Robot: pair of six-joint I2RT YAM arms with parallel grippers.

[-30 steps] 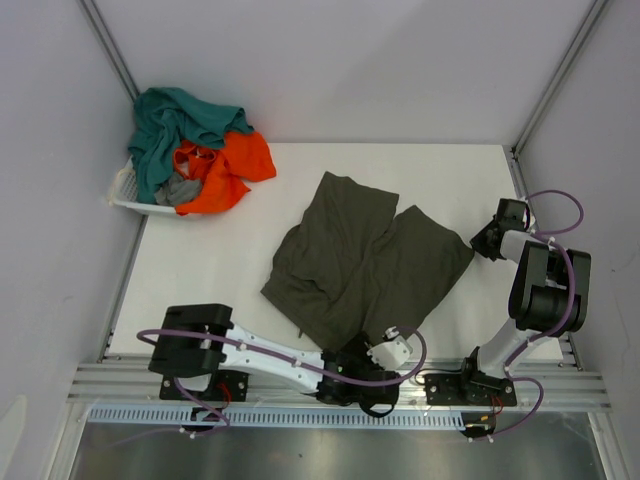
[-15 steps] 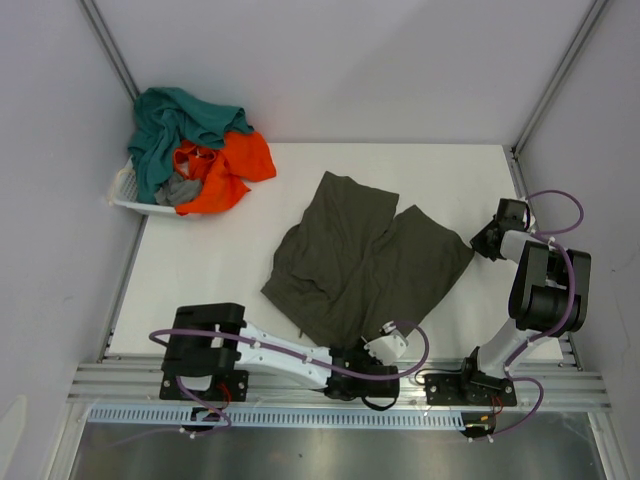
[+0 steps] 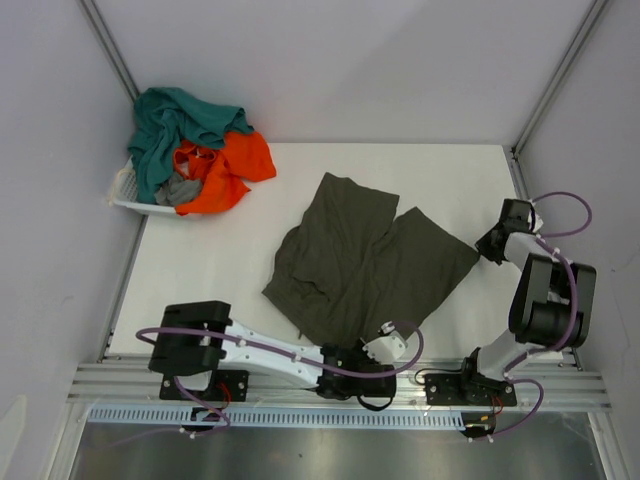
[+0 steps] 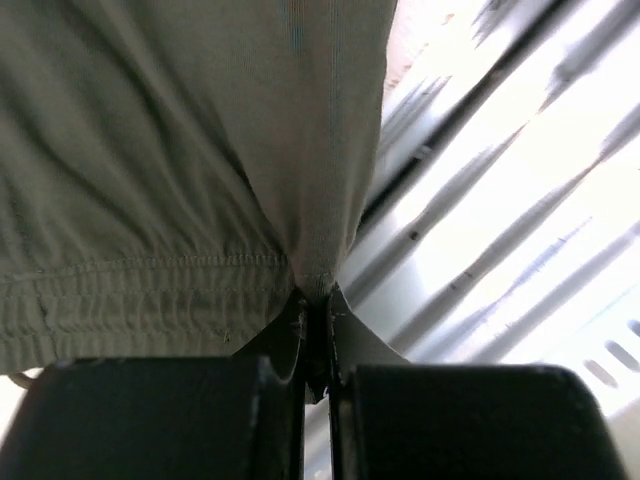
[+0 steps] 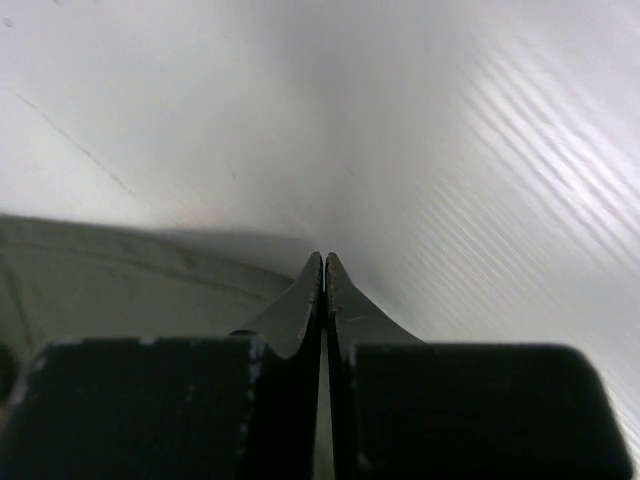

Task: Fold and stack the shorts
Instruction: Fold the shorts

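Observation:
My left gripper lifts and moves to the left in the top view, onto the waistband's opposite end (image 3: pixel 274 292), to release next, with the shorts still spread open.
The dark olive-green shorts (image 3: pixel 365 265) lie spread out in the middle of the white table. My left gripper (image 3: pixel 385 335) is low at the table's near edge. In the left wrist view it (image 4: pixel 318 292) is shut on the end of the shorts' elastic waistband (image 4: pixel 150 285). My right gripper (image 3: pixel 490 245) sits at the right corner of the shorts. The right wrist view shows it (image 5: pixel 324 262) shut, with the edge of the olive cloth (image 5: pixel 110 285) running in under its fingertips. Teal shorts (image 3: pixel 165 125), orange shorts (image 3: pixel 235 160) and a grey pair (image 3: pixel 178 190) are heaped at the back left.
A white plastic basket (image 3: pixel 125 195) holds the heap in the back left corner. Metal rails (image 3: pixel 300 385) run along the near edge below the arm bases. Grey walls with frame posts (image 3: pixel 555 75) close in the back and both sides.
My left gripper has closed on the waistband at the near edge. The right gripper has shifted slightly right, and the right corner of the shorts went with it.

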